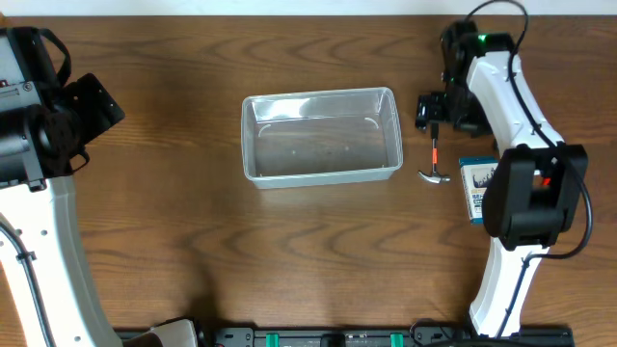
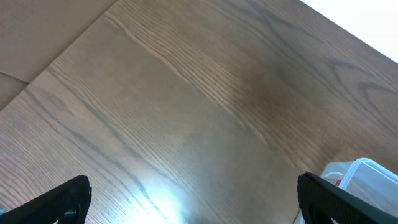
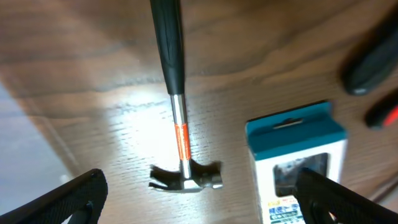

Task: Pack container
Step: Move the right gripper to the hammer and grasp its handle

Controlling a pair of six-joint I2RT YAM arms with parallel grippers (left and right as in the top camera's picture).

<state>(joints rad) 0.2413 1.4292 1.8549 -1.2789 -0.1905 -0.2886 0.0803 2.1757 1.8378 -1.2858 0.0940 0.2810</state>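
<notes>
My right gripper needs to go down next, back toward the hammer's head, onto the hammer's handle at the orange band (image 1: pixel 435 155) (image 3: pixel 182 140).
The clear plastic container (image 1: pixel 321 135) stands in the middle of the table, with nothing visible in it. One of its corners shows in the left wrist view (image 2: pixel 362 173). A small hammer (image 1: pixel 435 154) with a black grip, orange band and steel head lies on the table just right of the container. My right gripper (image 1: pixel 431 108) is open over the hammer's handle. In the right wrist view the hammer (image 3: pixel 183 140) lies between the spread fingers of that gripper (image 3: pixel 199 182), untouched. My left gripper (image 1: pixel 94 104) is open and empty at the far left, over bare wood (image 2: pixel 193 186).
A small blue-and-white printed box (image 1: pixel 477 188) lies right of the hammer, beside the right arm's wrist, and also shows in the right wrist view (image 3: pixel 297 155). Blurred dark and red shapes (image 3: pixel 373 68) sit at the upper right of that view.
</notes>
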